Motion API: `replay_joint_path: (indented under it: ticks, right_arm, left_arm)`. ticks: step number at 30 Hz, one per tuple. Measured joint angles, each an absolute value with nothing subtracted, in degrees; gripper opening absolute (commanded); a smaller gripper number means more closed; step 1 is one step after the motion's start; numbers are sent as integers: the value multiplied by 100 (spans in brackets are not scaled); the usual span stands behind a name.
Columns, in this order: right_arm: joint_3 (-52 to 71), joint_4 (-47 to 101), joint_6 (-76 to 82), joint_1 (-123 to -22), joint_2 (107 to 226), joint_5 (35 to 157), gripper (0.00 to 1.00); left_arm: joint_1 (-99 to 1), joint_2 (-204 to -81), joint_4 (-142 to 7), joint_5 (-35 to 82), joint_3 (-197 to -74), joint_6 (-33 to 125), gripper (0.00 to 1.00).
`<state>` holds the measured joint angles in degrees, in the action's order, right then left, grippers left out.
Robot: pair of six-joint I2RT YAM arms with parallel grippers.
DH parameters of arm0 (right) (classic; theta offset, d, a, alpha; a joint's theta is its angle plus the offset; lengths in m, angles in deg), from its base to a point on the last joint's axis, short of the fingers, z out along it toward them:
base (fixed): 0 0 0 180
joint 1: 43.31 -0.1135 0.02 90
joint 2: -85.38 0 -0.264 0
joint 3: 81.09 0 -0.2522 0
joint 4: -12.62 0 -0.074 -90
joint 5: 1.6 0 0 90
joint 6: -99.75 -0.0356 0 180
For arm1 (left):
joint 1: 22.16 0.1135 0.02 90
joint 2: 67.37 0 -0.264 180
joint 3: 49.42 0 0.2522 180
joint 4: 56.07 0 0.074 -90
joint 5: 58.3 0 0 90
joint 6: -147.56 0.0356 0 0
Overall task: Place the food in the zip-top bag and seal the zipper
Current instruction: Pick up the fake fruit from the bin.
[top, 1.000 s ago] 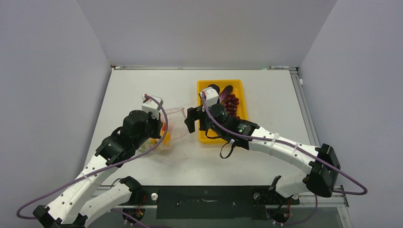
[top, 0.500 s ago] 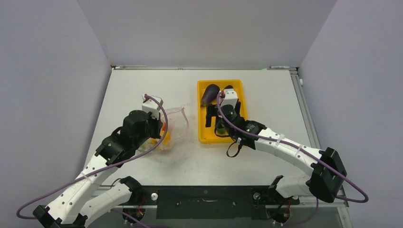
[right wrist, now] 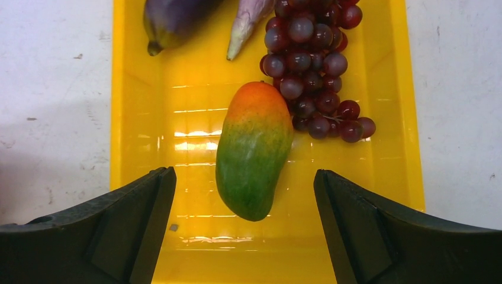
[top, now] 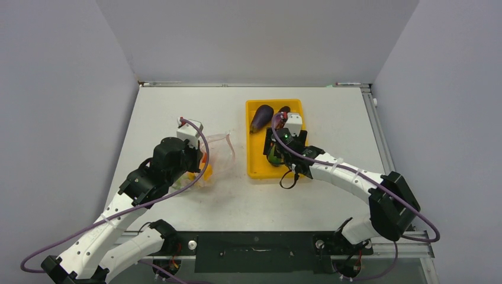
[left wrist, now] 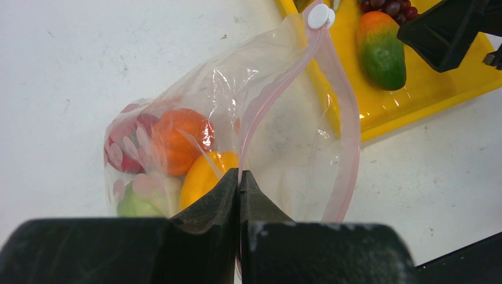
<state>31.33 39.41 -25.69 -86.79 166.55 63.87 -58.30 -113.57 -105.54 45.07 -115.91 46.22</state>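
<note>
The green-and-orange mango lies lengthwise between my open fingers but still below them. Next, my right gripper lowers around its thick middle [top: 274,155] [right wrist: 254,151] and closes.
The zip-top bag [left wrist: 284,130] lies open on the table left of the tray, and my left gripper [left wrist: 240,177] is shut on its pink zipper [left wrist: 260,100] edge. Orange [left wrist: 177,139], yellow [left wrist: 204,177], red and green food pieces sit inside the bag. My right gripper [right wrist: 244,177] hangs open over the yellow tray [right wrist: 136,118], its fingers on either side of a green-and-orange fruit [right wrist: 254,148] without touching it. Purple-red grapes [right wrist: 314,65] and a dark eggplant [right wrist: 171,18] lie further back in the tray. In the top view the right gripper [top: 278,142] covers the tray's middle.
A white slider [left wrist: 319,15] sits at the far end of the zipper, near the middle of the tray's left edge. A paler purple piece [right wrist: 248,23] lies between the eggplant and the grapes. Walls close in the table [top: 177,106] on the left, back and right.
My right arm has swung right, from beside the bag's mouth to over the tray, still open. The left gripper and the bag have not moved.
</note>
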Motion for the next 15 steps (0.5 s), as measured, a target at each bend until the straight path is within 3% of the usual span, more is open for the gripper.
replay_joint_path:
  ticks: [15]
  right_arm:
    - [3063, 3701, -3264, -8209, 17903, 6835, 92]
  left_arm:
    - [-5830, -11357, -10554, 4507, -11591, 4622, 0]
